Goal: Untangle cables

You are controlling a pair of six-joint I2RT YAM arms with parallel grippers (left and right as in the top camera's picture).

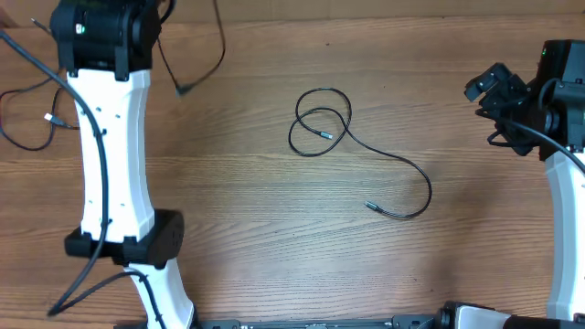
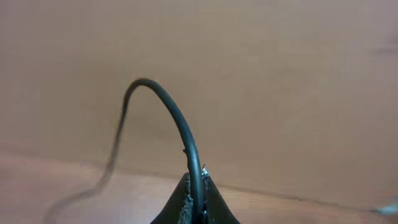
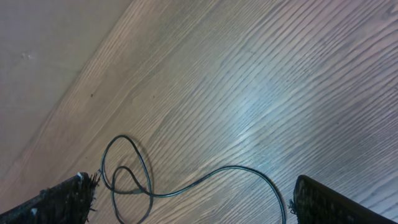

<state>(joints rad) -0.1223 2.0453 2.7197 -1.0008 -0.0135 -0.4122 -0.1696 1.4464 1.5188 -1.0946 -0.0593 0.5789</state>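
Note:
The thin black cable goes down and outward with my left gripper onto the far table next, where wood separates it from the looped centre cable.
My left gripper is shut on a thin black cable that arches up out of the jaws and trails off blurred to the left. In the overhead view this gripper is out of sight beyond the top edge, above its wrist at the top left. A cable with a plug end hangs beside that wrist. A second cable lies on the table centre, looped at its far end, with silver-tipped plugs. It also shows in the right wrist view. My right gripper is open and empty, raised at the right, away from the cable.
A third thin cable with a light plug lies at the far left edge. The left arm's white link and its thick black wires cross the left side of the wooden table.

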